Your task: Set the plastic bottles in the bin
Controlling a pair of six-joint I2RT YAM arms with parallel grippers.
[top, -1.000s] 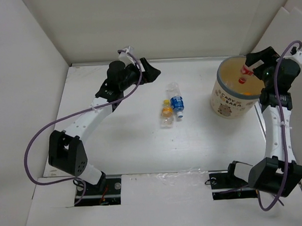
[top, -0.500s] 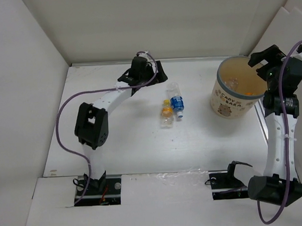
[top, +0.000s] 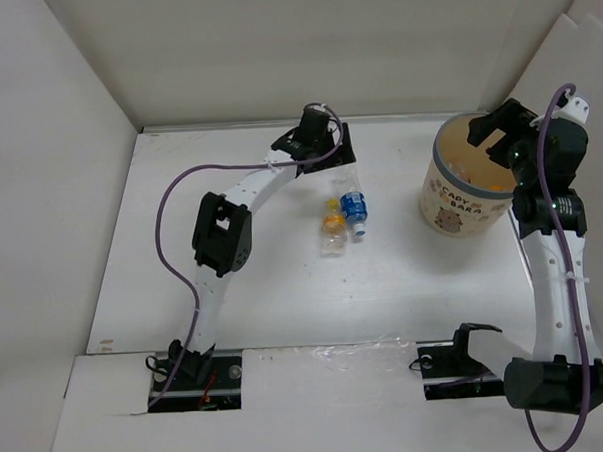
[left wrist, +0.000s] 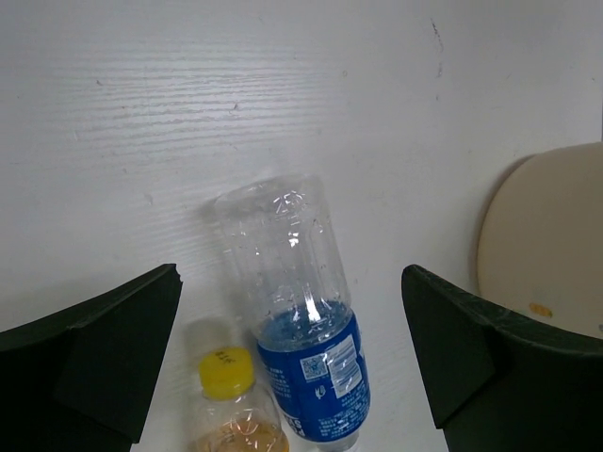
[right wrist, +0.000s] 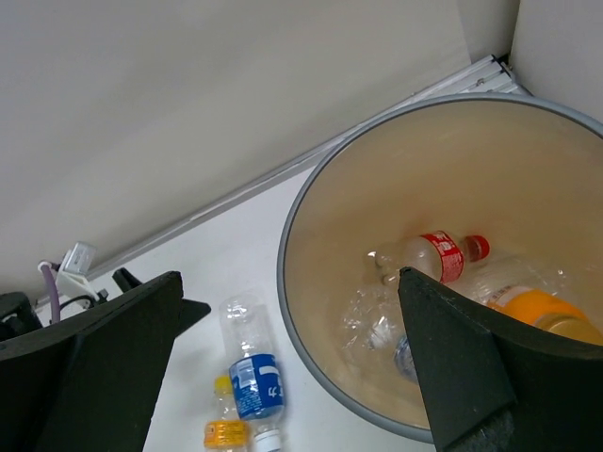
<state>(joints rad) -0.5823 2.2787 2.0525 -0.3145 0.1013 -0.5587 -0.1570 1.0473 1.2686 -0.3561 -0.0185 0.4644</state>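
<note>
My left gripper comes down next, open fingers astride, onto the clear base half of the blue-labelled bottle point(top: 346, 178) point(left wrist: 285, 247), because that part of the bottle reaches past the yellow cap.
Two plastic bottles lie side by side mid-table: a clear one with a blue label point(top: 353, 206) point(left wrist: 301, 311) point(right wrist: 252, 377), and a yellow-capped one with orange contents point(top: 333, 230) point(left wrist: 231, 405) point(right wrist: 224, 431). My left gripper point(top: 318, 153) point(left wrist: 290, 273) hovers open over the blue-labelled bottle's base, touching nothing. The cream bin point(top: 451, 204) point(right wrist: 424, 169) point(left wrist: 537, 245) stands at the right. In it lie a red-labelled bottle point(right wrist: 438, 256), an orange one point(right wrist: 542, 311) and clear ones point(right wrist: 377, 325). My right gripper point(top: 498, 132) point(right wrist: 290, 281) hangs open and empty over the bin's rim.
White walls enclose the table; the back wall point(top: 304, 56) runs just behind the left gripper and the right wall point(top: 575, 64) stands close to the bin. A purple cable point(top: 172, 232) loops off the left arm.
The left arm moved a little right and down, from just left of the two bottles to above them. The red-labelled bottle that was at the right gripper over the bin now lies inside it.
</note>
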